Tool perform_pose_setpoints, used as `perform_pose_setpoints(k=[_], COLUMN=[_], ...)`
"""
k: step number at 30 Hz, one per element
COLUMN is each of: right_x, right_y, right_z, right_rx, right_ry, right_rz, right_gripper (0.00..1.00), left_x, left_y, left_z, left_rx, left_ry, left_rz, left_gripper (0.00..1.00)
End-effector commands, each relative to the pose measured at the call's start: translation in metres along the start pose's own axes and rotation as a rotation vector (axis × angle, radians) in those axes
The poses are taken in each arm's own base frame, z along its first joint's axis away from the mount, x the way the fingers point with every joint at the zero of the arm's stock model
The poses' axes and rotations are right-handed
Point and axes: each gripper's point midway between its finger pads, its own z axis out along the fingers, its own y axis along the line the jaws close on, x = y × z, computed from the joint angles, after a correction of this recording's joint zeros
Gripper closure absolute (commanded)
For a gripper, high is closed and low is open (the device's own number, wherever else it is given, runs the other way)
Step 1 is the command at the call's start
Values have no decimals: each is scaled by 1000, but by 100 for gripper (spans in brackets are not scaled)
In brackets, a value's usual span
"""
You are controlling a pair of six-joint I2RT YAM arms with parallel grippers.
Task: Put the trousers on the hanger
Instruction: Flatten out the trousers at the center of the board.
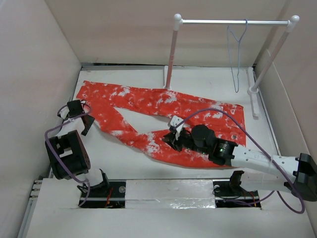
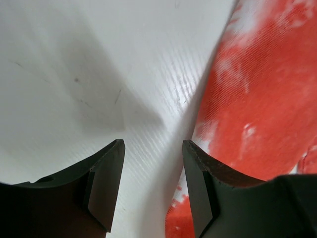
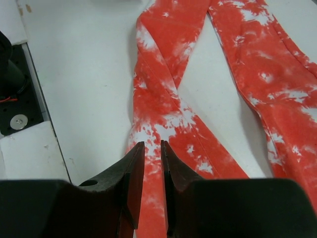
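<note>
My left gripper needs to move a little toward the trousers next and close on their edge, because the trousers' edge is beside its finger.
The red-orange trousers [image 1: 148, 101] with white speckles lie flat across the white table, with two legs forking toward the left. The pale blue-grey wire hanger [image 1: 237, 54] hangs from the rack's crossbar at the back right. My right gripper [image 1: 171, 135] hovers over the nearer leg. In the right wrist view its jaws [image 3: 152, 144] stand a narrow gap apart, with trouser fabric [image 3: 163, 74] seen through the gap on the table below. My left gripper [image 1: 81, 116] is open and empty at the left edge of the trousers. In the left wrist view [image 2: 153, 144] it is over bare table, with the fabric [image 2: 257, 99] beside its right finger.
A white-posted rack with a metal crossbar [image 1: 213, 22] stands at the back right. Beige walls [image 1: 39, 74] close in the table on the left, back and right. A white strip with cable cut-outs [image 1: 168, 191] runs along the near edge.
</note>
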Motion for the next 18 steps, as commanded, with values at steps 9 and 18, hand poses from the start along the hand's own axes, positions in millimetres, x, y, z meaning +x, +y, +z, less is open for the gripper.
perform_pose_setpoints(k=[9,18], right_x=[-16,-9], right_y=[-6,-5], right_z=[-8,3], right_rx=[14,6], right_ry=[-92,-63], right_rz=[-15,-9], right_gripper=[74,74], left_x=[23,8], left_y=[-23,-41], left_z=[23,35], left_rx=[129,149], left_ry=[54,33], left_rz=[-92,-91], left_gripper=[52,57])
